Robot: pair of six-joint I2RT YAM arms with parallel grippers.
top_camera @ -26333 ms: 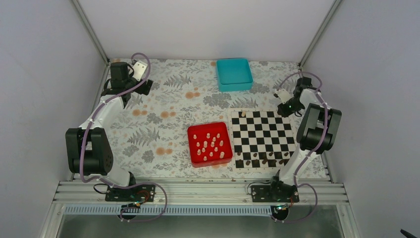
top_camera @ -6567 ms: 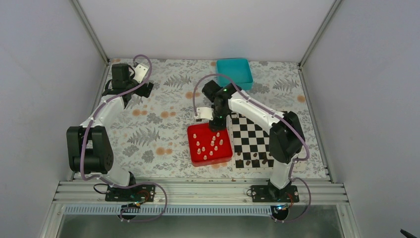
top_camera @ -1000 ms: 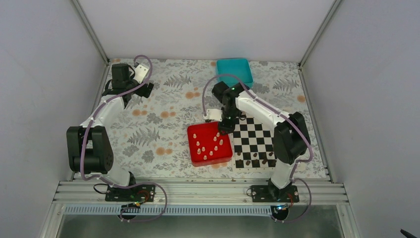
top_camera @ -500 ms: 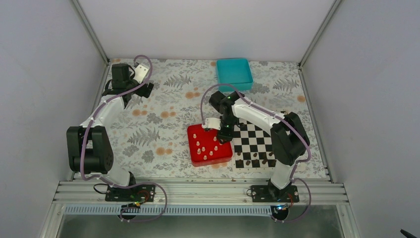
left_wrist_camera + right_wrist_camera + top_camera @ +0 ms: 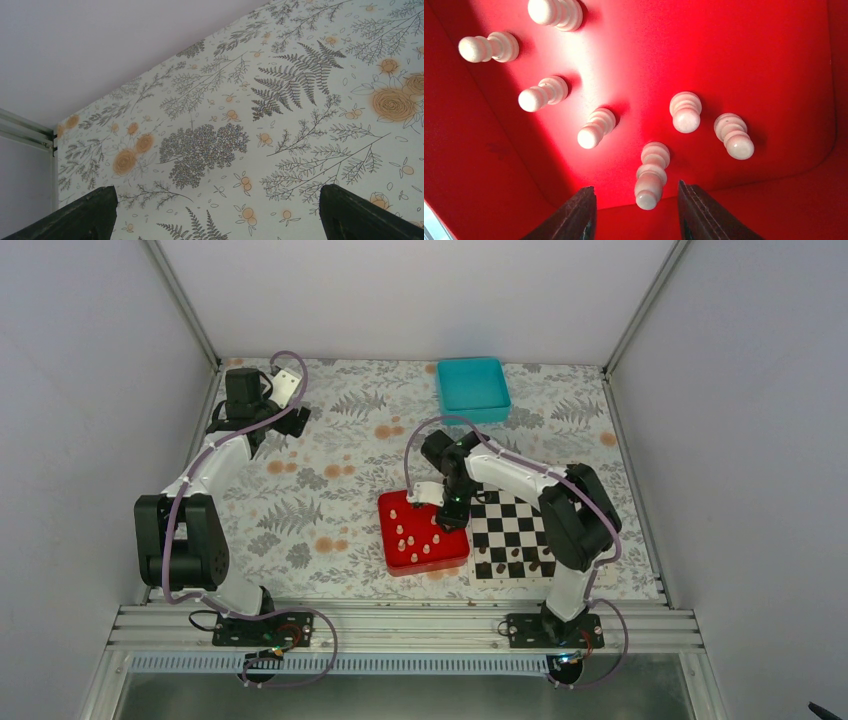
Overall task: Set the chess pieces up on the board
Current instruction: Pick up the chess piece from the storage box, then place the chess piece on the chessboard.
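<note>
Next, my right gripper lowers a little and closes its fingers on the top of the tall cream piece (image 5: 649, 190), since that top already stands between them.
Several cream chess pieces (image 5: 418, 537) stand in the red tray (image 5: 395, 562) left of the black-and-white board (image 5: 520, 520). My right gripper (image 5: 447, 512) hangs over the tray's far right part, open. In the right wrist view its fingers (image 5: 586, 212) stand apart around the top of one tall cream piece (image 5: 651, 175), not touching it; other cream pieces (image 5: 685, 111) stand behind it. Dark brown pieces (image 5: 515, 560) sit on the board's near rows. My left gripper (image 5: 290, 418) is at the far left, open and empty over the patterned cloth (image 5: 210, 145).
A teal tray (image 5: 472, 388) stands at the back centre. The right arm's links (image 5: 520, 475) cross over the board's far left corner. The frame rail (image 5: 400, 625) runs along the near edge. Walls close in on three sides.
My right gripper has moved left and nearer, from the board's far right corner to over the cream pieces in the tray. The left arm has not moved.
</note>
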